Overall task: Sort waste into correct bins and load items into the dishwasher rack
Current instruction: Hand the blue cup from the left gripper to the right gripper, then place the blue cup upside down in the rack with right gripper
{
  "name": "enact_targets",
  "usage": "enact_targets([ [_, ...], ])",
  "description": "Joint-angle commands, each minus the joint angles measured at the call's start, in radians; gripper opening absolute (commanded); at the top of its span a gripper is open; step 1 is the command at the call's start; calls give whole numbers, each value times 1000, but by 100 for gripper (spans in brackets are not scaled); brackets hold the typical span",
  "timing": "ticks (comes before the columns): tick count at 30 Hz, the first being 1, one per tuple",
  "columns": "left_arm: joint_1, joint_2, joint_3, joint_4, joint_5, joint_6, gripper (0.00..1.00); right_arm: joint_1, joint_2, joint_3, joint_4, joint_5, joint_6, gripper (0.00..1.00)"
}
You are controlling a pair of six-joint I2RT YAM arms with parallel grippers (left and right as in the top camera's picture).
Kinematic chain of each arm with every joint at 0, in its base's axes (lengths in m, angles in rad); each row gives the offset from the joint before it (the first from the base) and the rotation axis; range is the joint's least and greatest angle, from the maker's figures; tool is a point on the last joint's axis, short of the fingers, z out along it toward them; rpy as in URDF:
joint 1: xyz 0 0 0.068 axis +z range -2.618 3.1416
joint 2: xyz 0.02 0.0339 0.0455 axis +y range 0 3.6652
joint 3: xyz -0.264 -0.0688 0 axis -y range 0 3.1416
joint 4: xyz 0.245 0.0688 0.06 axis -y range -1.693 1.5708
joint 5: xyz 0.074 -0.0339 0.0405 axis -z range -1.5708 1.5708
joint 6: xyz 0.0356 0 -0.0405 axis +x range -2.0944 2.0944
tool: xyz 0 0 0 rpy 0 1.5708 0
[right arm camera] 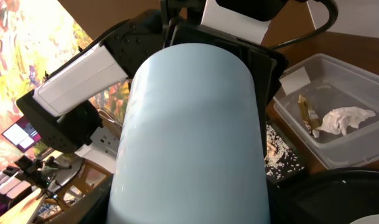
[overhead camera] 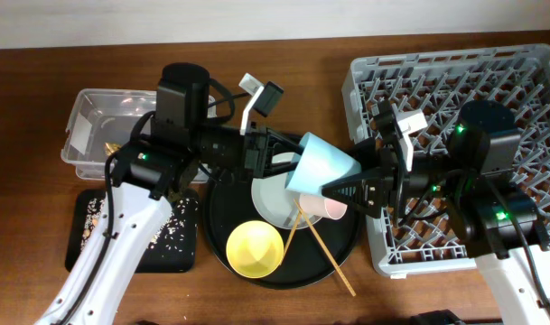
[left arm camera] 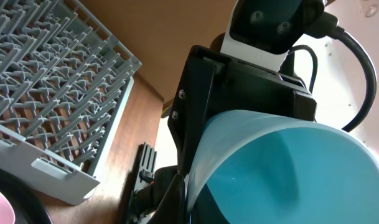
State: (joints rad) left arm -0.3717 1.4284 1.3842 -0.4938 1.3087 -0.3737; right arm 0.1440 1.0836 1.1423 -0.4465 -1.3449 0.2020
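Observation:
The cup swings over the dishwasher rack point(overhead camera: 527, 63) in my right gripper next, turns downward and goes down among the rack's empty wires beside the tray for release.
The light-blue cup point(overhead camera: 320, 162) hangs tilted above the round tray, between both grippers. My left gripper point(overhead camera: 284, 167) is shut on its rim; the left wrist view looks into the cup point(left arm camera: 289, 168), with a finger point(left arm camera: 188, 199) against the wall. My right gripper point(overhead camera: 342, 191) reaches in from the right with its jaws on either side of the cup point(right arm camera: 189, 124); I cannot tell if they press it. The pinkish cup point(overhead camera: 333, 208), grey-white plate point(overhead camera: 270, 203), yellow bowl point(overhead camera: 255, 248) and chopsticks point(overhead camera: 324, 253) lie on the tray. The dishwasher rack point(overhead camera: 527, 63) stands at right.
The clear tub point(overhead camera: 85, 108) at the back left holds the white napkin point(right arm camera: 345, 118) and the gold-brown wrapper point(right arm camera: 307, 112). The shallow black tray point(overhead camera: 85, 244) in front of it holds tan scraps point(overhead camera: 171, 226). The large round black tray point(overhead camera: 216, 226) sits mid-table.

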Motion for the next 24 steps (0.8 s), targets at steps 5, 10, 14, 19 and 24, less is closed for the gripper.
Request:
enact_targets([
  [5, -6, 4, 5, -285, -169, 145, 8, 24, -9, 14, 129, -19, -34, 54],
  [10, 0, 3, 5, -222, -211, 144, 28, 24, -7, 14, 129, -4, -24, 53],
  [14, 104, 3, 5, -162, -255, 136, 46, 24, 10, 14, 34, 188, 17, 52],
  [19, 139, 4, 5, -243, -421, 137, 62, 24, 39, 16, -194, 811, 43, 43],
  [24, 139, 4, 5, -287, -528, 137, 99, -6, 84, 67, -386, 1254, 42, 43],
])
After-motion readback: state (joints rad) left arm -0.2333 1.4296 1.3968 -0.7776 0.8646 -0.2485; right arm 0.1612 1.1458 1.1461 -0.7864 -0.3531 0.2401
